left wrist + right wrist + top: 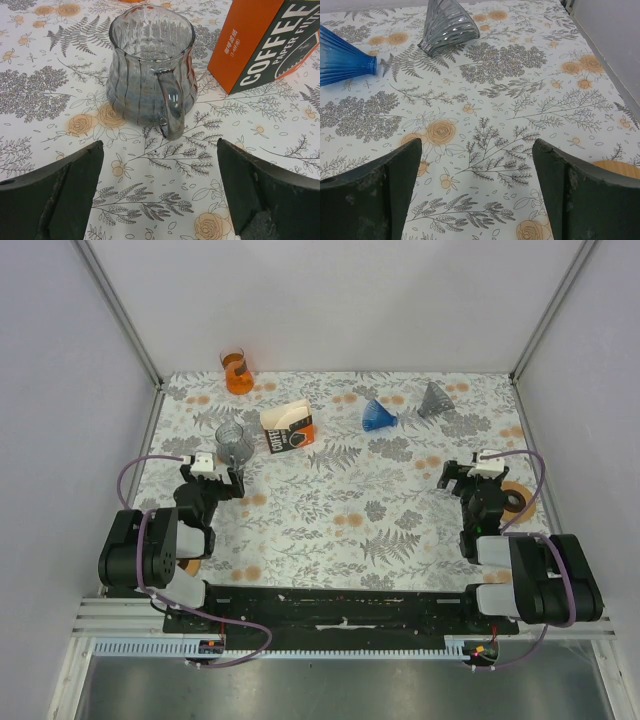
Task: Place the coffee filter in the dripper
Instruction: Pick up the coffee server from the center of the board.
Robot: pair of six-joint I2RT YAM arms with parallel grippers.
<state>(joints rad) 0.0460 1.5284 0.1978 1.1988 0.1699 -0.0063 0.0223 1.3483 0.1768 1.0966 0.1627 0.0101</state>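
Observation:
The left gripper rises and goes outward next, tilting down onto the pitcher's rim. The glass pitcher's rim (pixel 219 430) (pixel 112 39) faces up open and leaves its thin side free between fingers.
The orange and black coffee filter box (pixel 288 428) lies mid-table, with pale filters showing at its open top; it also shows in the left wrist view (pixel 265 40). A blue ribbed dripper (pixel 378 416) and a grey ribbed dripper (pixel 434 400) lie on their sides at the back right; both show in the right wrist view, blue (pixel 342 57) and grey (pixel 445 25). My left gripper (pixel 215 480) (pixel 160 185) is open and empty, just in front of a clear glass pitcher (pixel 150 70). My right gripper (pixel 470 475) (pixel 477 185) is open and empty over bare cloth.
The pitcher (pixel 233 438) stands left of the box. An orange glass vessel (pixel 238 372) stands at the back left. A wooden ring (pixel 517 498) lies right of the right gripper, and its edge shows in the right wrist view (pixel 620 167). Walls enclose the floral tablecloth (pixel 350 510).

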